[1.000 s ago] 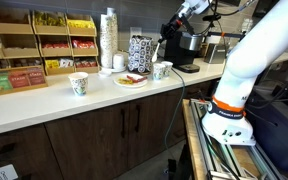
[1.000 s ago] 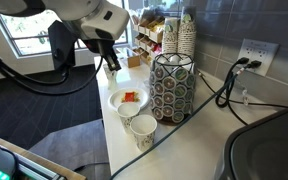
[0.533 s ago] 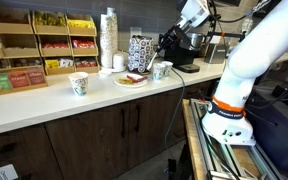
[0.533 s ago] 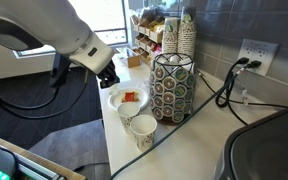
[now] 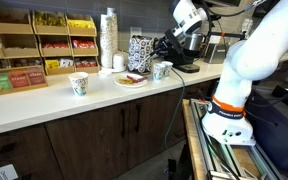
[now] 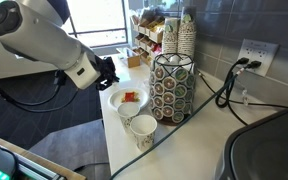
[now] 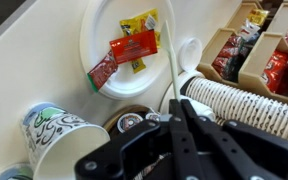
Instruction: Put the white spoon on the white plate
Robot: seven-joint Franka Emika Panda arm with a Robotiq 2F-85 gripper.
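The spoon in my gripper should go down next, toward the white plate and over the red and yellow packets (image 5: 133, 78) (image 7: 134, 45).
The white plate (image 7: 96, 35) lies on the counter with red and yellow sauce packets on it; it shows in both exterior views (image 5: 131, 82) (image 6: 115, 101). My gripper (image 7: 177, 118) hangs above the plate's edge, beside the pod rack, fingers closed together. A thin white spoon (image 7: 172, 65) runs from between the fingertips out over the plate's rim. In the exterior views the gripper (image 5: 162, 48) (image 6: 109, 72) is above the counter close to the plate; the spoon shows in the first as a thin white stick running down from the fingers in front of the pod rack.
Patterned paper cups (image 7: 59, 135) (image 5: 79, 84) (image 6: 142, 130) stand next to the plate. A wire rack of coffee pods (image 6: 172, 85) and a stack of cups (image 7: 244, 100) are close behind. Snack trays (image 5: 39, 45) line the wall. A coffee machine (image 5: 187, 50) stands nearby.
The arm has swung down and in toward the plate; the wrist now sits lower and nearer the counter edge. The plate and cups have not moved.
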